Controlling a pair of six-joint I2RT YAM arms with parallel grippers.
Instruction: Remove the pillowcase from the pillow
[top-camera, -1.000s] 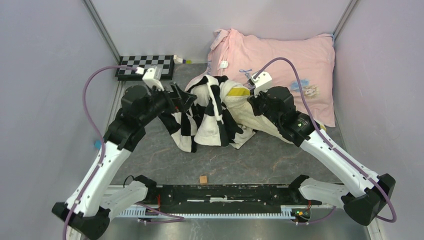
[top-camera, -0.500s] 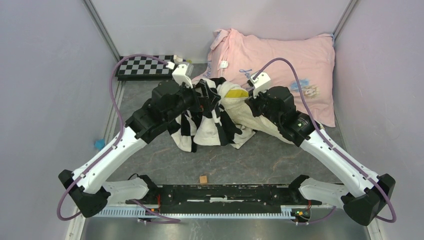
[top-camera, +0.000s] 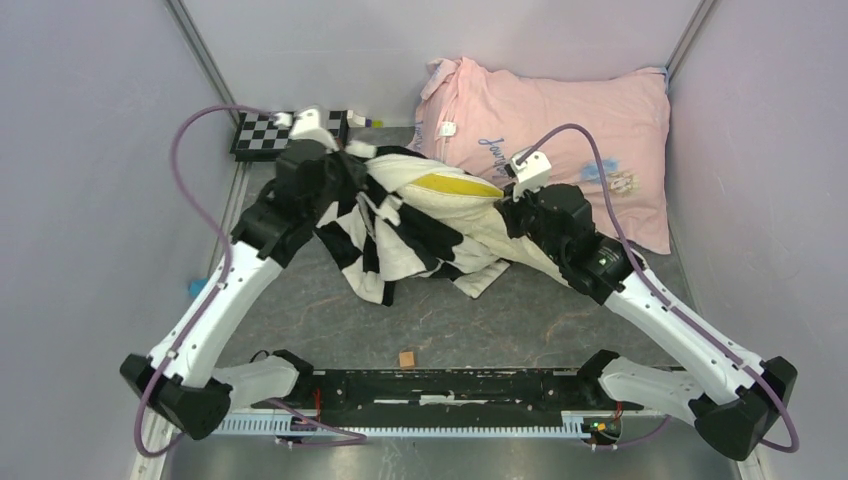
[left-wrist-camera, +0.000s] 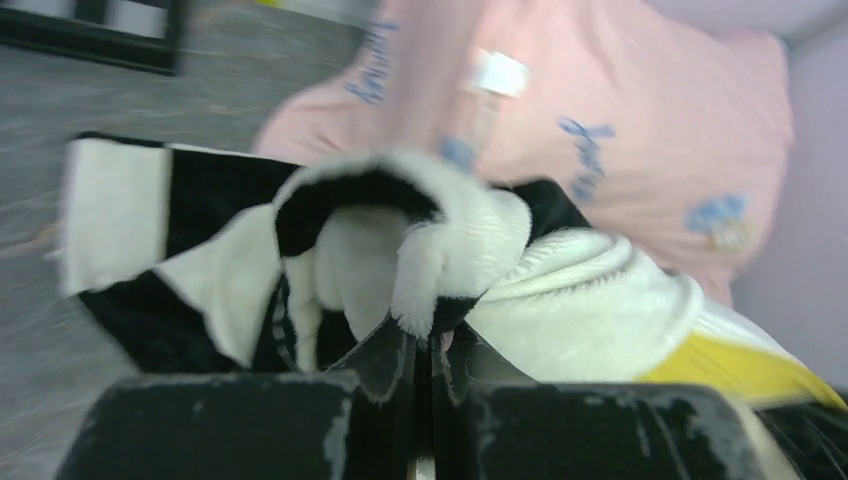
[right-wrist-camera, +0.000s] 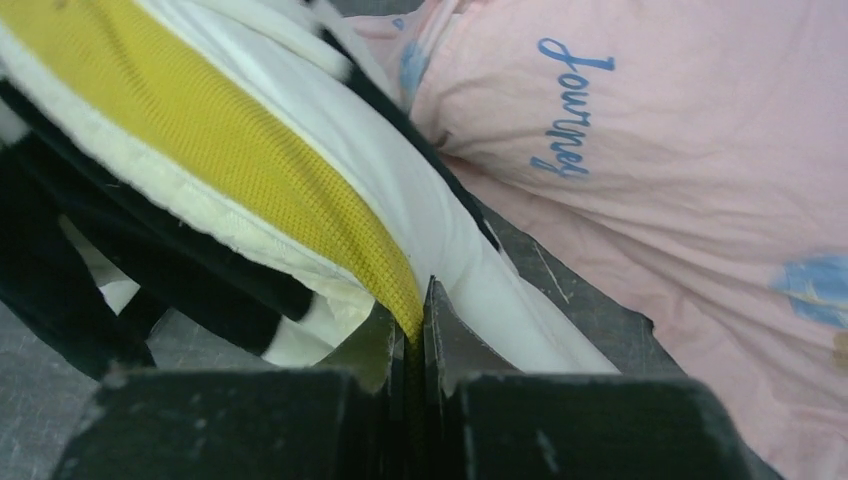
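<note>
The pillowcase (top-camera: 400, 225) comes off its pillow next, pulled left in the top view by my left gripper to the tabletop by the checkerboard plate (top-camera: 261, 175) and released.
The pillowcase (top-camera: 400, 225), black and white checkered fabric, lies bunched and stretched, a white pillow with yellow trim sticking out of it at the right. My left gripper (top-camera: 350, 165) is shut on a fold of the pillowcase (left-wrist-camera: 200, 230) at its far left end; the left wrist view shows the fabric pinched at the left gripper (left-wrist-camera: 432, 335). My right gripper (top-camera: 508, 205) is shut on the white pillow's yellow trim, seen clamped at the right gripper (right-wrist-camera: 412, 320) in its wrist view. The pillowcase (right-wrist-camera: 200, 130), in my left gripper, and the white pillow with yellow trim, in my right, stretch between both arms.
A pink pillow (top-camera: 570, 120) with blue script lies at the back right, right behind the pillowcase. A small checkerboard plate (top-camera: 262, 135) sits at the back left by my left wrist. A small brown cube (top-camera: 407, 358) lies near the front. Walls close in on three sides.
My left gripper reached into the pillowcase, shut on it and drew it back and left toward the checkerboard plate. More yellow trim shows. The right gripper kept its hold, shifting slightly.
</note>
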